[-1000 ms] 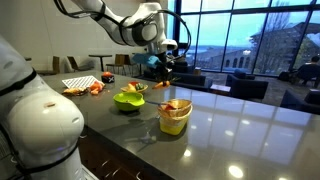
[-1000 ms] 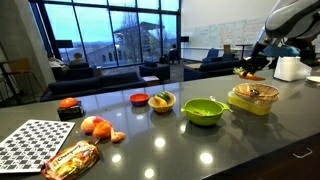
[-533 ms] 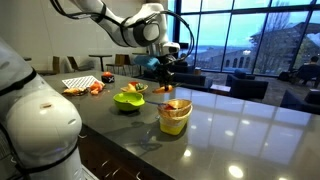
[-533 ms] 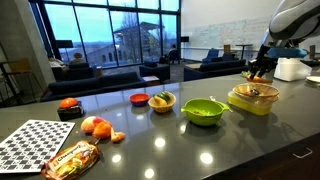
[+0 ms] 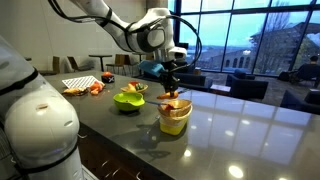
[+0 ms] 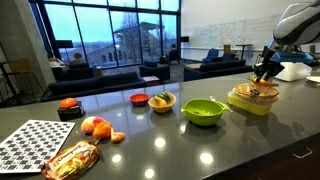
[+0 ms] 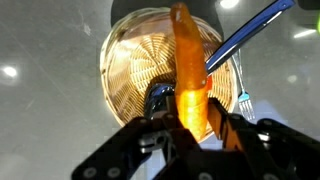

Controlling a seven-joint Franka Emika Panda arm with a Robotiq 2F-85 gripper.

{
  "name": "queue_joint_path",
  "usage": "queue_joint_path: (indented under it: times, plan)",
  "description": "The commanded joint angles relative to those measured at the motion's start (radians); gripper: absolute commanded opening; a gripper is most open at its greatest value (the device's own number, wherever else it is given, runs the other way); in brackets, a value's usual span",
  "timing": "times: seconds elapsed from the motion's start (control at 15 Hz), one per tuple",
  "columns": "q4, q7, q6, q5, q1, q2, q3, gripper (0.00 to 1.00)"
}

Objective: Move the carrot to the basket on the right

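Observation:
My gripper moves down a little toward the opening of the yellow basket next, since the carrot (image 7: 187,60) already hangs right above the basket's woven bottom.
My gripper (image 7: 192,118) is shut on the carrot (image 7: 187,60), a slim orange piece that sticks out from between the fingers. In the wrist view the carrot hangs directly over the open mouth of the yellow basket (image 7: 130,60), which holds a blue-handled spoon (image 7: 240,40). In both exterior views the gripper (image 5: 171,84) (image 6: 263,72) hovers just above the basket (image 5: 174,118) (image 6: 252,99). The carrot shows at the gripper tips (image 5: 172,93).
A lime-green bowl (image 6: 203,111) (image 5: 127,99) stands beside the basket. Further along the counter are a small bowl with fruit (image 6: 161,101), a red dish (image 6: 139,98), oranges (image 6: 96,126), a snack packet (image 6: 68,160) and a checkered board (image 6: 30,142).
My gripper has carried the carrot from beside the basket to directly above it and has come lower toward its rim.

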Motion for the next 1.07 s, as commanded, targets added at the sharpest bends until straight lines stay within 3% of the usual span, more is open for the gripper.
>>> queue_joint_path:
  times: [0.0,0.47,1.0]
  plan:
    - [-0.02,-0.004,0.066,-0.011,-0.007,0.025,-0.009,0.11]
    - [-0.016,-0.061,0.237,0.015,0.012,0.117,-0.041,0.11]
    - [-0.015,-0.099,0.294,0.062,0.036,0.183,-0.064,0.11]
